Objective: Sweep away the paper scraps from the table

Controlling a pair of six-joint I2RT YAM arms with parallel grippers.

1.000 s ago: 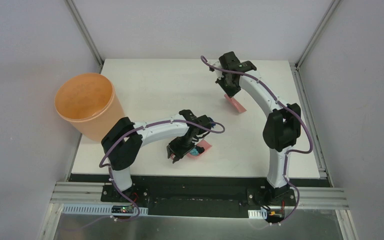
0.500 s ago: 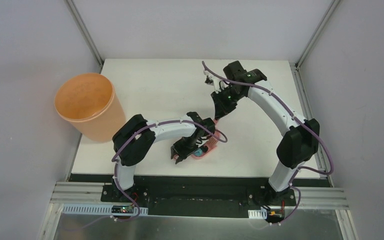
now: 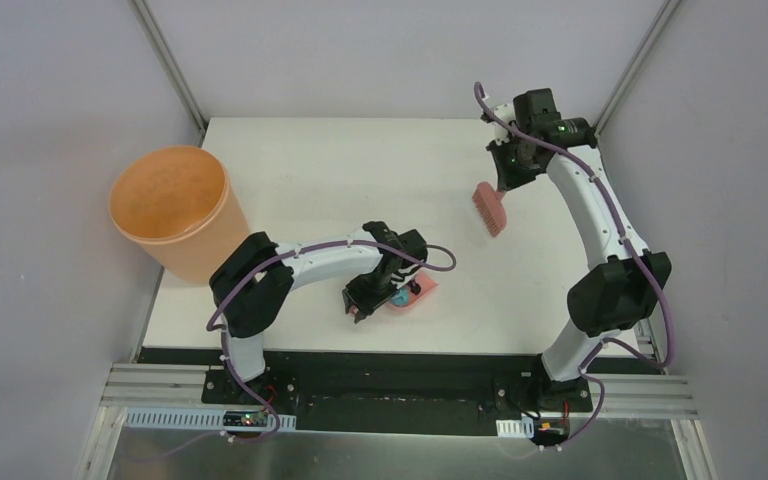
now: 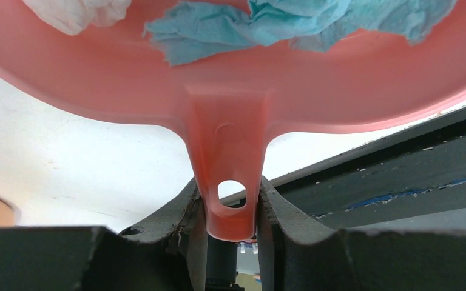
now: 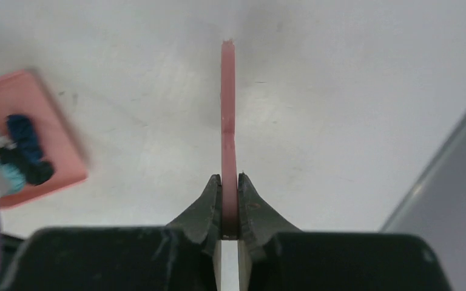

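The scraps are in the dustpan, so my right gripper should next move the brush (image 5: 228, 109) back and down and let go of it on bare tabletop below and back of that gripper.
My left gripper (image 4: 229, 200) is shut on the handle of the pink dustpan (image 4: 230, 91), near the table's (image 3: 310, 170) front edge in the top view (image 3: 412, 295). Paper scraps lie in the pan: a teal wad (image 4: 279, 24) and a white wad (image 4: 76, 12); the right wrist view shows dark blue and teal wads (image 5: 21, 148) in it. My right gripper (image 5: 229, 182) is shut on the pink hand brush (image 5: 228, 109), held over the table's right back part (image 3: 489, 207). I see no loose scraps on the tabletop.
A big orange bucket (image 3: 170, 210) stands on the table, at its left edge. Metal frame posts (image 3: 615, 80) rise at the back corners. The table's black front edge (image 3: 400, 355) lies just in front of the dustpan.
My right arm has swung the brush from near the dustpan back up to the right rear of the table. The left gripper has kept the dustpan, shifting it slightly right.
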